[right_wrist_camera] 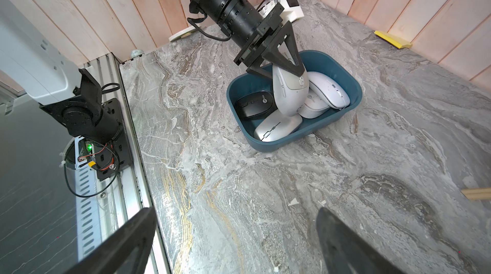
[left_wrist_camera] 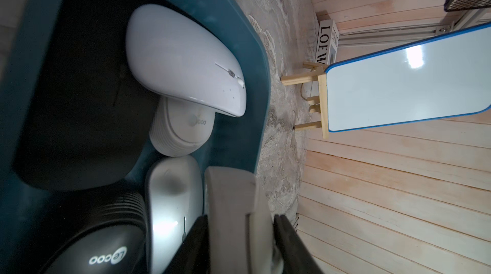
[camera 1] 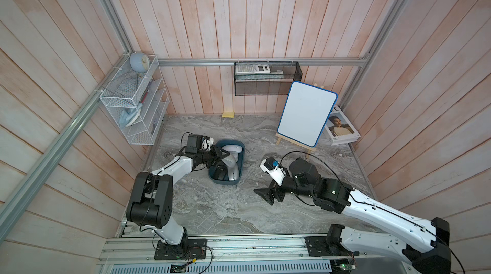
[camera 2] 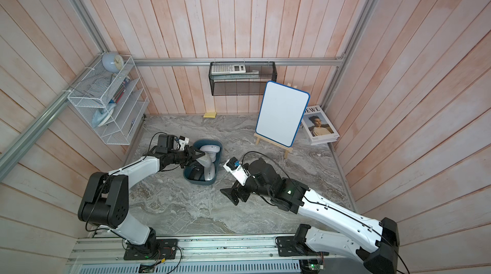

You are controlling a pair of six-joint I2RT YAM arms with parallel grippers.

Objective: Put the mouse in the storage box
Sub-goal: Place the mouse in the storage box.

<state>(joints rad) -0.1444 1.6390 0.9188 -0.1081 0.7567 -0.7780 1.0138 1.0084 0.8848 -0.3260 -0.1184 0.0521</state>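
Note:
My left gripper holds the pale grey mouse inside the box's rim already, so next I will ease it slightly farther in over the silver mouse (camera 1: 233, 173) (left_wrist_camera: 174, 202) and let go.
The dark teal storage box (camera 1: 225, 182) (camera 2: 198, 181) stands on the marble table, left of centre. My left gripper (camera 1: 224, 157) (right_wrist_camera: 289, 65) is shut on a pale grey mouse (camera 1: 230, 162) (left_wrist_camera: 233, 206) (right_wrist_camera: 289, 94). That mouse hangs nose-down inside the box, leaning over the ones lying there. Those are two black mice (right_wrist_camera: 252, 104), a silver mouse (right_wrist_camera: 276, 127) and two white mice (right_wrist_camera: 329, 89) (right_wrist_camera: 313, 106). My right gripper (camera 1: 265, 195) (right_wrist_camera: 236, 214) hovers high over bare table to the right of the box, open with nothing between its fingers.
A blue-rimmed whiteboard on a wooden easel (camera 1: 307, 113) stands at the back right, with a book (camera 1: 341, 129) just to the right of it. A yellow note pad (camera 1: 228, 114) lies by the back wall. A black mesh basket (camera 1: 265, 78) and a white wire rack (camera 1: 132, 105) hang on the walls.

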